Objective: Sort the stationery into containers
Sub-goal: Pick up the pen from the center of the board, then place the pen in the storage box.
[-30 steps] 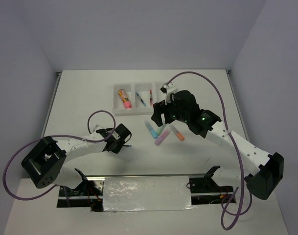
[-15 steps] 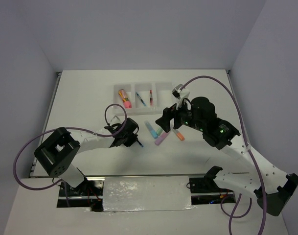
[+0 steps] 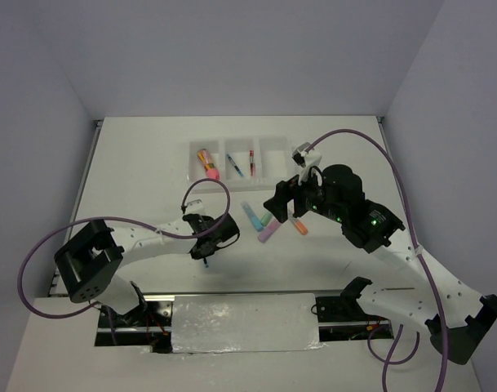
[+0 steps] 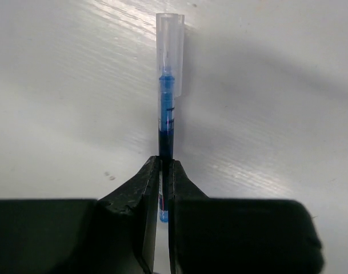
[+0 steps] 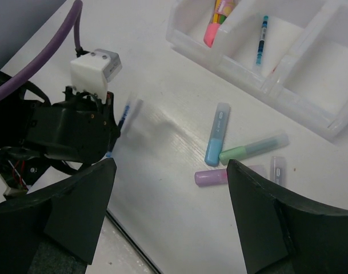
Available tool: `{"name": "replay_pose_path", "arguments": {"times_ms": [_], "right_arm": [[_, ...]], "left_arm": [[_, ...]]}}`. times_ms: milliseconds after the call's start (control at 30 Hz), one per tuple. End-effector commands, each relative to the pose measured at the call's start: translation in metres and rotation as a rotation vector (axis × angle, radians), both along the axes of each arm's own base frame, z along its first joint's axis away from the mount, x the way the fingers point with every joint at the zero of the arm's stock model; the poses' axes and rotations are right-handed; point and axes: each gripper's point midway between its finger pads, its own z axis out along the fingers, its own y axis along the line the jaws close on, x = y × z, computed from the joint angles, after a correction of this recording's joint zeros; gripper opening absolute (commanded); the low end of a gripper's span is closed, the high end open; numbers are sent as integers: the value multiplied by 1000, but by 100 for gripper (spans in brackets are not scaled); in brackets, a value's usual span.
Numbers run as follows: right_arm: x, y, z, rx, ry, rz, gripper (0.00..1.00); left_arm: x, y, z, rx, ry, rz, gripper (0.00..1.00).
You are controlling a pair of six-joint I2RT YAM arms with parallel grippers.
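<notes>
My left gripper should next lift the thin blue pen and carry it outward over the tray's middle section [image 3: 241, 161] to let it go, because other pens lie there.
My left gripper [image 3: 207, 250] is shut on a thin blue pen [image 4: 169, 97] with a clear cap and holds it near the table's front; the pen points away from the jaws in the left wrist view. My right gripper [image 3: 278, 201] is open and empty above the blue [image 3: 251, 216], teal [image 3: 267, 217], purple [image 3: 268, 233] and orange [image 3: 298, 224] markers. The white tray [image 3: 272, 160] holds the pink-orange-yellow piece [image 3: 207, 163] in its left compartment, and a blue pen [image 3: 235, 166] and a red pen [image 3: 251, 163] in the middle one.
In the right wrist view my open gripper [image 5: 171, 188] hangs over bare table, with the blue marker [image 5: 216, 142], teal marker [image 5: 254, 148] and purple marker [image 5: 211, 177] beyond it, the tray [image 5: 316, 74] behind, and the left arm's wrist [image 5: 71, 134] at left.
My left gripper swung right and then toward the near edge with the blue pen. My right arm drew back from the tray and now hovers over the markers.
</notes>
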Motion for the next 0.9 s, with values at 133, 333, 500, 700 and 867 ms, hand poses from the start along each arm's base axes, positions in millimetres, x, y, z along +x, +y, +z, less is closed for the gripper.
{"name": "replay_pose_path", "arguments": {"times_ms": [133,333,500,700,867], "right_arm": [[10,-8,4,-3,1,-46,86],[15,-9,1,-7,12,-56,86],[22,-17,-3,-17,23,-89,86],[32,-37,-3,-9,45,-170,86],[31,-47,0,-1,43,-197,86]], "left_arm": [[8,15,45,199,-69,-148,0],[21,-6,58,145,-129,-254,0],[46,-32,93,121,-250,-384,0],[98,-79,146,139,-414,-523,0],[158,-108,167,83,-474,-569,0]]}}
